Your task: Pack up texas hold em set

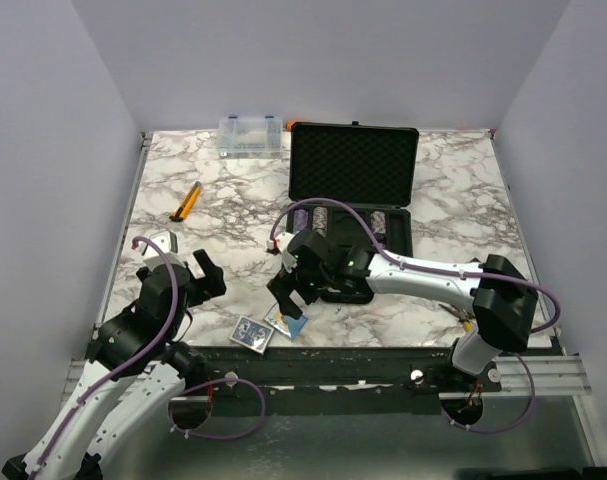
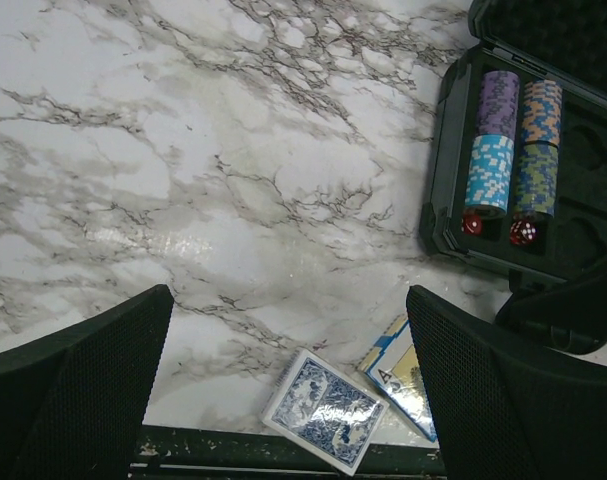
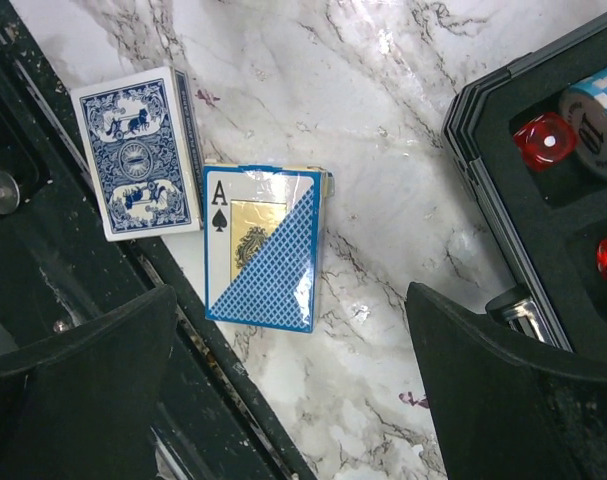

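I will next move my open right gripper down over the ace deck, with a finger on each of its long sides, and close it, since those sides already face its two fingers.
The black case stands open at the table's back right, its foam-lined lid upright and its slotted tray flat. Chip stacks and red dice sit in the tray; a die also shows in the right wrist view. Two card decks lie near the front edge: a blue-patterned deck and an ace-faced deck. My right gripper is open and empty, just above the ace deck. My left gripper is open and empty, left of the decks.
A small clear organizer box sits at the back, left of the case. An orange-handled tool lies on the left of the marble table. The black front rail runs right beside the decks.
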Robot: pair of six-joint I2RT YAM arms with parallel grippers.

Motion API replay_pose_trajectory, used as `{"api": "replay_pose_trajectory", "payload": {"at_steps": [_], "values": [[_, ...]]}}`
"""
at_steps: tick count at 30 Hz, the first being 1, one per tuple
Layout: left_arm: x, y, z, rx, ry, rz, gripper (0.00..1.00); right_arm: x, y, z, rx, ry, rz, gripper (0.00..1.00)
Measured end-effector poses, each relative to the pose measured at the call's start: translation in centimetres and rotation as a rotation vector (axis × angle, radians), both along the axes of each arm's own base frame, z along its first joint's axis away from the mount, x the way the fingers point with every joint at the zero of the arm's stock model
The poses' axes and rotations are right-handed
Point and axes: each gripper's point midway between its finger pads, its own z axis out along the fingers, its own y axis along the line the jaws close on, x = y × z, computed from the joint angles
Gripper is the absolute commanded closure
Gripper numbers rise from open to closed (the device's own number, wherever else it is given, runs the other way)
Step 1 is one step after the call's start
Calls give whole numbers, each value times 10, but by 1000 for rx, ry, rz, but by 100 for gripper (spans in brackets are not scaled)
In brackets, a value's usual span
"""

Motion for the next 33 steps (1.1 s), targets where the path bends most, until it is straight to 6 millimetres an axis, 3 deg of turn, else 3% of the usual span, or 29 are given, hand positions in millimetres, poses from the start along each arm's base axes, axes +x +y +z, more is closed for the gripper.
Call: {"api": "replay_pose_trajectory", "payload": {"at_steps": [13,27,33], "values": [[-2,9,5,-13,-34,47,2,-2,0,-30,-61,19,9,3],[-2,10,6,-16,-37,52,2,-34,4,-66,-152,65,65,3],[-3,10,7,-22,-43,53,1,-33,2,-75,-199,55,34,3]]}}
